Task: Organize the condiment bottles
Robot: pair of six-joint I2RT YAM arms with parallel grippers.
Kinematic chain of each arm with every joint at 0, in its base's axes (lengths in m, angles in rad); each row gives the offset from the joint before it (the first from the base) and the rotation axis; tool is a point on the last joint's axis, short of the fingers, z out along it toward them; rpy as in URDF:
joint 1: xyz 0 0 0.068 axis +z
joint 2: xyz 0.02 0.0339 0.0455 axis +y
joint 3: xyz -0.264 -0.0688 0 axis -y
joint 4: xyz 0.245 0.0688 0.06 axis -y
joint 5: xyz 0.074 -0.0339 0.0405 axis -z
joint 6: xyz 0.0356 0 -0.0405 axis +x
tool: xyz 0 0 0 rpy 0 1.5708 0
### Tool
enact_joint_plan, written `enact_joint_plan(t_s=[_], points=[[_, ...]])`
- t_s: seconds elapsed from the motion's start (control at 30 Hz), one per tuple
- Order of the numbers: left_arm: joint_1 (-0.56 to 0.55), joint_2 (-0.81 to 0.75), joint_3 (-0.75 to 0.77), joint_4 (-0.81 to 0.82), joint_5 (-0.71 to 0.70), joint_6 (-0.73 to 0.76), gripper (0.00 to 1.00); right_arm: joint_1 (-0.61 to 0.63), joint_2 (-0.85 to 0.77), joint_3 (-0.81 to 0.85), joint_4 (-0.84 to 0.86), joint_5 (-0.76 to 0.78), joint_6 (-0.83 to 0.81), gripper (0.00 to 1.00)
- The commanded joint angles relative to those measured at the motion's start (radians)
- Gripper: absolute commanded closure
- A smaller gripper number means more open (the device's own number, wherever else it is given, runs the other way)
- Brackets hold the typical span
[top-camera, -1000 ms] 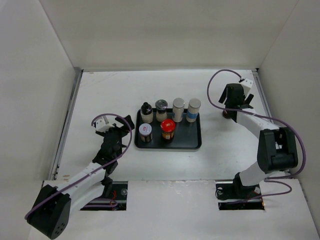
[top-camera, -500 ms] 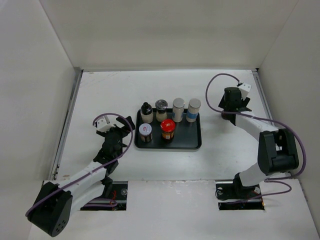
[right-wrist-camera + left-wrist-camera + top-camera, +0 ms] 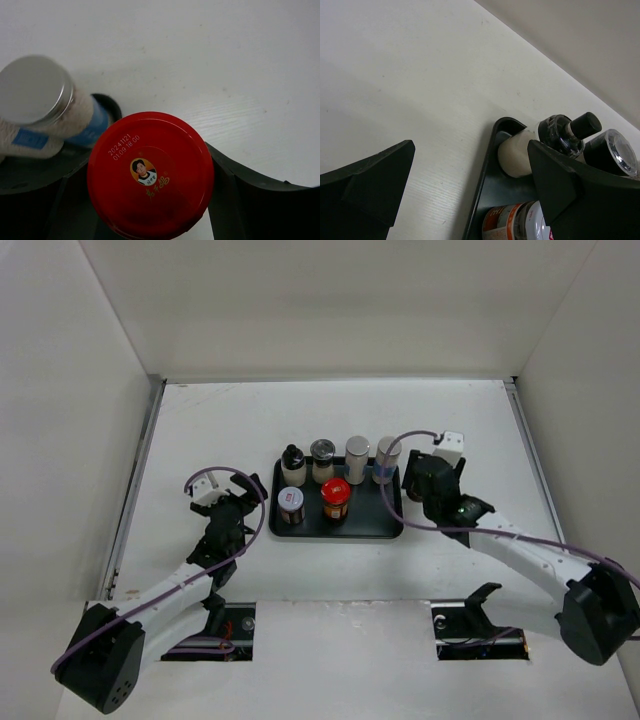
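I will bring my right gripper back and to its left in the top view to the tray's empty near corner (image 3: pixel 376 520), lower the jar and let it go.
A black tray (image 3: pixel 390 525) holds several condiment jars: a black-capped cream one (image 3: pixel 291 465), a dark-lidded one (image 3: pixel 322 460), a silver-capped one (image 3: pixel 357 458), a blue-labelled one (image 3: pixel 386 460), a white-capped one (image 3: pixel 290 505) and a red-capped one (image 3: pixel 336 498). My right gripper (image 3: pixel 415 483) is at the tray's right edge. In the right wrist view the gripper (image 3: pixel 150 182) is shut on a second red-capped jar (image 3: pixel 150 172), next to the blue-labelled jar (image 3: pixel 35 92). My left gripper (image 3: pixel 236 502) is open and empty left of the tray; it also shows in the left wrist view (image 3: pixel 470 190).
White walls enclose the table on three sides. The left wrist view shows the tray's left rim (image 3: pixel 487 165), the cream jar (image 3: pixel 517 157) and the white-capped jar (image 3: pixel 515 222) close in front of the right finger (image 3: pixel 565 195). Bare table lies left and right of the tray.
My right arm has swung from the table's far right side leftward to the tray's right edge, carrying the red-capped jar. The left arm has not moved.
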Motion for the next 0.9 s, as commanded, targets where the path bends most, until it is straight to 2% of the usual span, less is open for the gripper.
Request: enact_joint_plan(t_s=[0.0,0.23,0.43,0.57,0.7,0.83,0.87], points=[[-0.004,-0.011,0.040,0.011,-0.027,-0.008,0.00,0.107,-0.081,0.006,0.057,0.122,0.010,0.49],[-0.005,0.016,0.046,0.011,-0.051,-0.004,0.00,0.279,-0.028,0.053,0.105,0.105,0.027,0.48],[-0.004,0.078,0.101,-0.084,-0.108,-0.004,0.00,0.336,0.109,0.055,0.211,0.054,0.059,0.47],[-0.010,0.076,0.133,-0.124,-0.126,-0.005,0.00,0.352,0.146,0.044,0.255,0.048,0.066,0.44],[-0.017,0.067,0.156,-0.175,-0.126,-0.001,0.00,0.362,0.166,0.023,0.269,0.042,0.070,0.32],[-0.022,0.070,0.218,-0.267,-0.137,0.004,0.00,0.366,0.135,0.007,0.272,0.042,0.066,0.01],[-0.027,0.067,0.230,-0.288,-0.139,0.001,0.00,0.366,0.114,0.007,0.269,0.042,0.056,0.00]])
